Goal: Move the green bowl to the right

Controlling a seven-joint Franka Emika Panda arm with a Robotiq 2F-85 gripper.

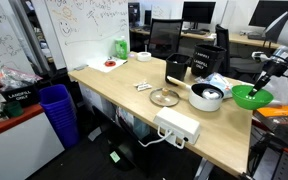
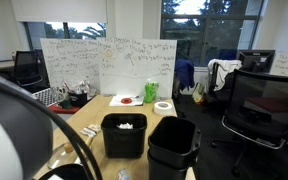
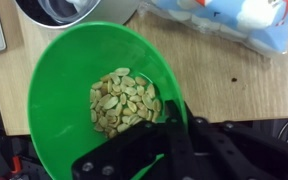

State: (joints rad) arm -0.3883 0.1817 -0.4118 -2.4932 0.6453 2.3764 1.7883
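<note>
The bowl goes outward toward the plastic bag in my gripper next, turning and lowering onto the wood for release, since it juts past the table's near edge.
The green bowl (image 1: 251,97) is a lime-green shallow bowl at the far right end of the wooden table, right of the white pot (image 1: 206,96). In the wrist view the green bowl (image 3: 69,70) fills the left half and holds yellowish bits (image 3: 121,98). My gripper (image 3: 167,125) is shut on the bowl's rim, with one finger inside and one outside the wall. In an exterior view my gripper (image 1: 263,82) reaches down onto the bowl's right rim. The bowl is hidden in the exterior view from behind the bins.
A glass lid (image 1: 165,97), a white power strip (image 1: 177,126) and a black bin (image 1: 177,68) stand on the table (image 1: 114,95). A plastic bag (image 3: 239,22) lies just beyond the bowl. The table's right edge is close to the bowl.
</note>
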